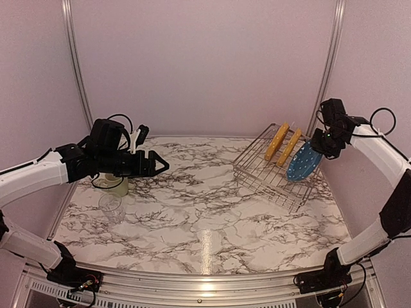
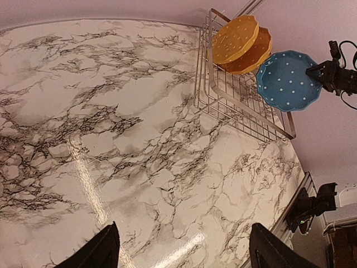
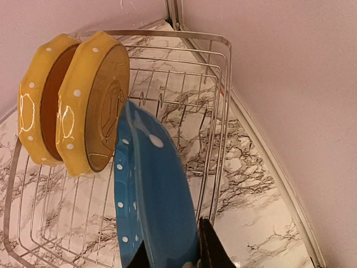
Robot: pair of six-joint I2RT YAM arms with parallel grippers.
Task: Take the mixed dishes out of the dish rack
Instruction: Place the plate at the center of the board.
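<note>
The bare marble beside the glass is below my right gripper, to the left in the top view. My right gripper needs to swing across and down next to release the blue dotted plate there.
The silver wire dish rack (image 1: pixel 266 173) stands at the back right of the table. Two yellow-orange dotted plates (image 1: pixel 277 141) (image 3: pixel 92 106) stand on edge in it. My right gripper (image 1: pixel 319 145) (image 3: pixel 173 259) is shut on the rim of the blue dotted plate (image 1: pixel 304 161) (image 3: pixel 156 195) and holds it upright at the rack's right side. My left gripper (image 1: pixel 157 165) (image 2: pixel 187 258) hangs open over the left part of the table with nothing between its fingers. Below that arm stand a pale green mug (image 1: pixel 117 185) and a clear glass (image 1: pixel 111 207).
The marble table (image 1: pixel 205 212) has pink walls behind and on both sides. A metal rail (image 1: pixel 192 281) runs along its near edge. The rack's right rim (image 3: pixel 223 111) lies close to the right wall.
</note>
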